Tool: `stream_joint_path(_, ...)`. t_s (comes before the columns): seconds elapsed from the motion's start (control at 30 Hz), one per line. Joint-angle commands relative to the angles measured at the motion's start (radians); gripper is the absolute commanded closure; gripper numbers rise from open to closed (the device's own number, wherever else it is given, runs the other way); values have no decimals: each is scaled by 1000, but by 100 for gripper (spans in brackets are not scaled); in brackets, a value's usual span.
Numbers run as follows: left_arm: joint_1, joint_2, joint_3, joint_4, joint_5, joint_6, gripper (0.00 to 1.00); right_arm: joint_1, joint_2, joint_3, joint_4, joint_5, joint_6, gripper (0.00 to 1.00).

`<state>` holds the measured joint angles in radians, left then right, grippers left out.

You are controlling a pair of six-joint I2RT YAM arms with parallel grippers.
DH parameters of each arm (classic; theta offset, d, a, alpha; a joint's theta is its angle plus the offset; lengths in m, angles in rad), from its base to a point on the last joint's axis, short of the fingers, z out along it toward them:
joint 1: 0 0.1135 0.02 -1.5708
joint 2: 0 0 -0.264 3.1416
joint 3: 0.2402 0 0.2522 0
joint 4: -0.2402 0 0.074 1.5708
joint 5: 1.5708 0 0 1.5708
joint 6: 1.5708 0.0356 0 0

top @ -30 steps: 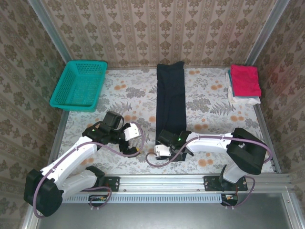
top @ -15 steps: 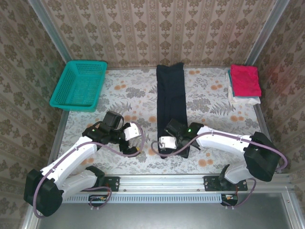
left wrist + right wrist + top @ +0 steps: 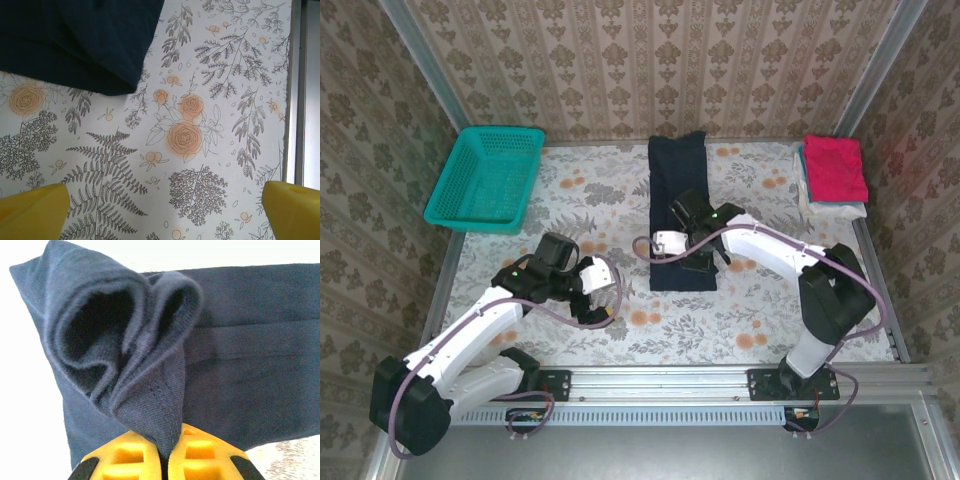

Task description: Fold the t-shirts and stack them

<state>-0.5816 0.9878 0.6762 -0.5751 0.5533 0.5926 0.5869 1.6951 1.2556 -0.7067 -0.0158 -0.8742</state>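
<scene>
I should carry the t-shirt's hanging hem outward with my right gripper, lower it onto the t-shirt's flat middle and let it go. The t-shirt's middle lies outward of my right gripper and below it.
The dark navy t-shirt lies as a long strip down the middle of the table. Its near end is lifted and doubled back. My right gripper is shut on that bunched hem, which hangs in folds above the flat cloth in the right wrist view. My left gripper stands open over bare table to the left of the strip. Its yellow fingertips are far apart with nothing between them, and the navy shirt's corner shows ahead. At the far right a magenta-pink folded t-shirt rests on a white one.
A teal mesh basket stands at the far left. The floral tablecloth covers the table. Metal rails run along the near edge, with patterned walls round the other sides.
My right gripper has carried the navy shirt's near hem away from the front edge toward the far side, shortening the strip. The left arm has stayed put.
</scene>
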Motion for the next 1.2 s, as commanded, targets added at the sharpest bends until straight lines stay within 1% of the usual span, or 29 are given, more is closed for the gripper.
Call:
stream_joint_path(0.0,3,-12,-9,4,19,16,0,-28,60,90,13,44,-81,100)
stream_joint_path(0.23,3,-14,-13,3,20,15,0,-60,178,211,29,46,-120,100)
stream_joint_path(0.43,5,-12,-12,4,17,16,0,-86,238,280,38,53,-146,100)
stream_joint_path(0.87,9,-6,-12,4,17,16,0,-127,331,357,75,46,-169,100)
stream_joint_path(1.17,14,-1,-11,4,18,16,0,-138,384,385,79,47,-174,100)
